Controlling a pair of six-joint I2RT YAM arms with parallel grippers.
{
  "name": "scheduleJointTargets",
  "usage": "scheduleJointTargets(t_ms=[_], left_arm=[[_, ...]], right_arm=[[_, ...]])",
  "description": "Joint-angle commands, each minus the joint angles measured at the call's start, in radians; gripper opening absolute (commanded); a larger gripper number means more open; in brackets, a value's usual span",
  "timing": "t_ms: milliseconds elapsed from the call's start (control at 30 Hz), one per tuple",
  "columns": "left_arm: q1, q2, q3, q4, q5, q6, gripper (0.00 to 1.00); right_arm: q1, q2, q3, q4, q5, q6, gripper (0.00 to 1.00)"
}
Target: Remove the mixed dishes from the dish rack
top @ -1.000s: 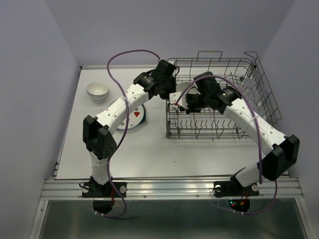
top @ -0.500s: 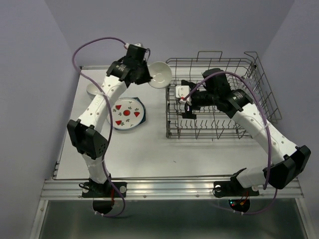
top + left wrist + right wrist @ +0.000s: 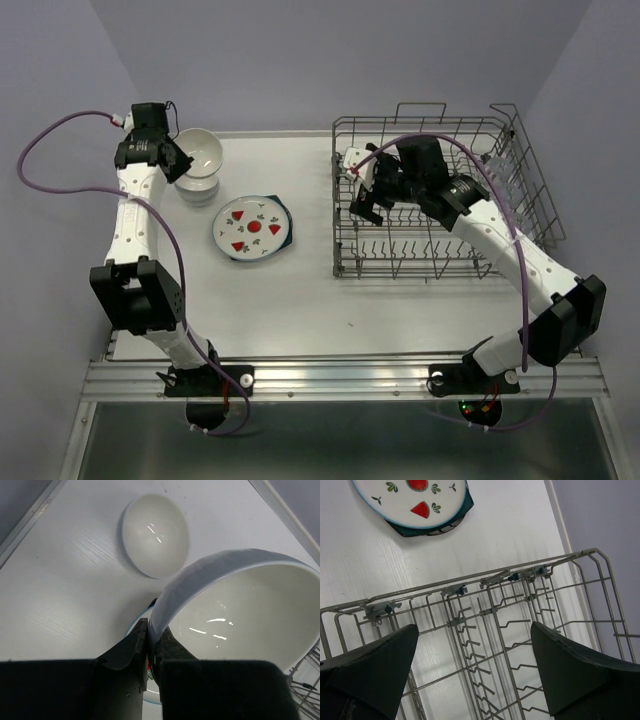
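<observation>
The left gripper will next lower the small bowl into the second white bowl (image 3: 198, 185) (image 3: 156, 536), which stands empty below the held one, and then open.
A small white bowl (image 3: 203, 150) (image 3: 240, 610) hangs in my left gripper (image 3: 172, 161) (image 3: 154, 630), which is shut on its rim, one finger inside and one outside. It is just above a second white bowl (image 3: 197, 187) (image 3: 156, 534) standing at the far left of the table. The white watermelon plate (image 3: 251, 228) (image 3: 415, 500) lies on the dark teal plate (image 3: 287, 231) (image 3: 445, 527). My right gripper (image 3: 368, 202) (image 3: 475, 630) is open above the left end of the grey wire dish rack (image 3: 440, 250) (image 3: 495, 610), with only bare tines between its fingers.
The rack's taller wire side section (image 3: 530, 190) rises at the right. Purple walls close in the table at the back and both sides. The left arm's purple cable (image 3: 40, 160) loops out over the table's left edge.
My left arm has swung from the rack to the far left corner with the bowl in its grip. My right gripper has opened wide and drawn back a little over the rack.
</observation>
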Motion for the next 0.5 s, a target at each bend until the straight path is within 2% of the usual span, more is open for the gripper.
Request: scheduleJointTargets(t_ms=[0, 467], left_arm=[[0.068, -0.003, -0.016, 0.119, 0.034, 0.019, 0.0], [0.136, 0.195, 0.063, 0.136, 0.048, 0.025, 0.0]], right_arm=[[-0.003, 0.01, 0.021, 0.093, 0.097, 0.072, 1.0], [-0.003, 0.07, 0.035, 0.132, 0.221, 0.118, 1.0]])
